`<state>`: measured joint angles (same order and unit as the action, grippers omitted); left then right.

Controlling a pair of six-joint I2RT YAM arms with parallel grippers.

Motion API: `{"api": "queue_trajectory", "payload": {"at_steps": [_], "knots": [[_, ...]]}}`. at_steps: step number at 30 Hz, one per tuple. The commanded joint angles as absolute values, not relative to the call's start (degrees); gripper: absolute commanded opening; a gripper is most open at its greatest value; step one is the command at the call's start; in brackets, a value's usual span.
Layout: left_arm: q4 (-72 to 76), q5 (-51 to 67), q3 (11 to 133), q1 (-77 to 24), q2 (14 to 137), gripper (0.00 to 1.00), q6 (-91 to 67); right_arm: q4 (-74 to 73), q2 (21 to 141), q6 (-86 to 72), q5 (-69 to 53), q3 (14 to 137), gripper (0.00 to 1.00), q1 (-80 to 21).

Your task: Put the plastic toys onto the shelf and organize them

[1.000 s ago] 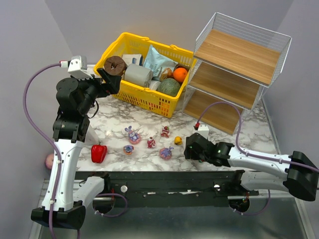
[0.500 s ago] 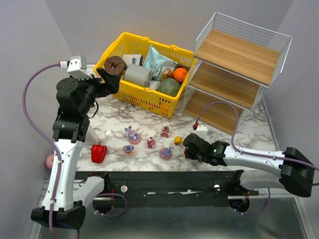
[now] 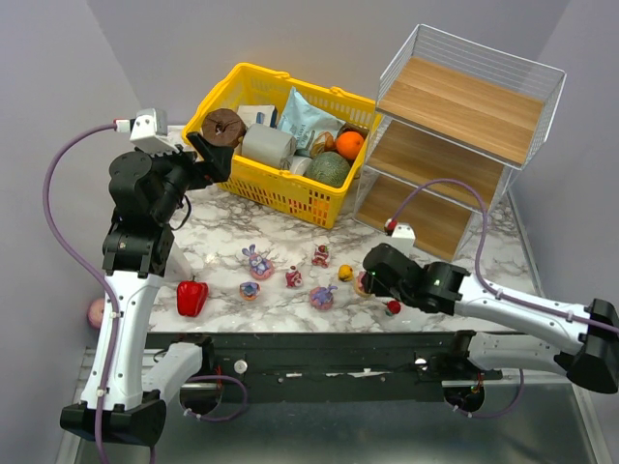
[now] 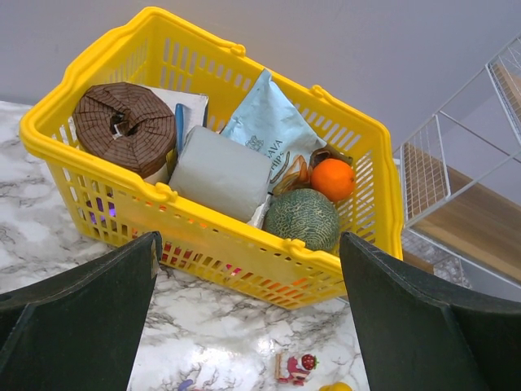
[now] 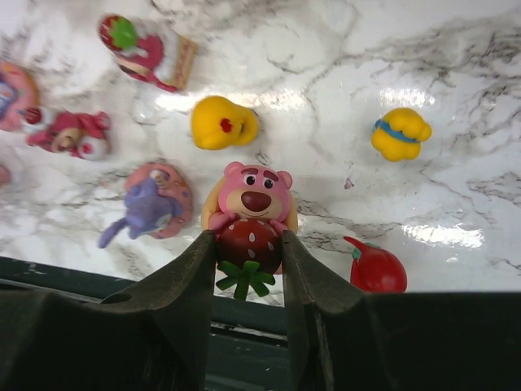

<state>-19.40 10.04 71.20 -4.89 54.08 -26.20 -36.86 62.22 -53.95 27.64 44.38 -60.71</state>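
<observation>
The bare end of the shelf's middle board away from the basket is above and outward, so my right gripper will rise outward to it next and let go of the bear there.
My right gripper (image 5: 248,240) is shut on a pink bear toy hugging a strawberry (image 5: 254,199), low over the marble table near its front edge; in the top view the right gripper (image 3: 367,283) hides most of the bear. Around it lie a yellow duck (image 5: 222,122), a second duck with a blue band (image 5: 400,133), a small red toy (image 5: 376,269), a purple bunny (image 5: 153,208) and red-pink figures (image 5: 65,134). More toys (image 3: 256,261) are spread left of it. The shelf (image 3: 455,145) stands back right, with bare boards. My left gripper (image 3: 208,155) hangs open beside the basket, holding nothing.
A yellow basket (image 3: 280,184) full of groceries stands back centre, filling the left wrist view as the basket (image 4: 212,220). A red bell pepper (image 3: 191,296) lies front left. The dark base rail (image 3: 319,353) runs along the near edge.
My right gripper closed on the pink bear and rose a little, uncovering the small red toy by the front edge. The left arm has not moved.
</observation>
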Motion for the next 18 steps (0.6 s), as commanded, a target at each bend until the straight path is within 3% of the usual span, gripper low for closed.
{"api": "queue_trajectory", "payload": {"at_steps": [1, 4, 18], "knots": [[-19.4, 9.2, 70.0, -4.5, 52.6, 0.99, -25.8, -44.1, 58.8, -54.2, 33.4, 51.6, 0.06, -61.1], [-19.3, 9.3, 69.8, -4.6, 52.3, 0.99, -25.8, -46.7, 58.4, -53.9, 33.8, 55.0, 0.01, -61.1], [-18.6, 10.6, 69.4, -4.7, 52.4, 0.99, -26.9, -61.3, 56.9, -53.5, 44.8, 69.9, 0.01, -61.0]]}}
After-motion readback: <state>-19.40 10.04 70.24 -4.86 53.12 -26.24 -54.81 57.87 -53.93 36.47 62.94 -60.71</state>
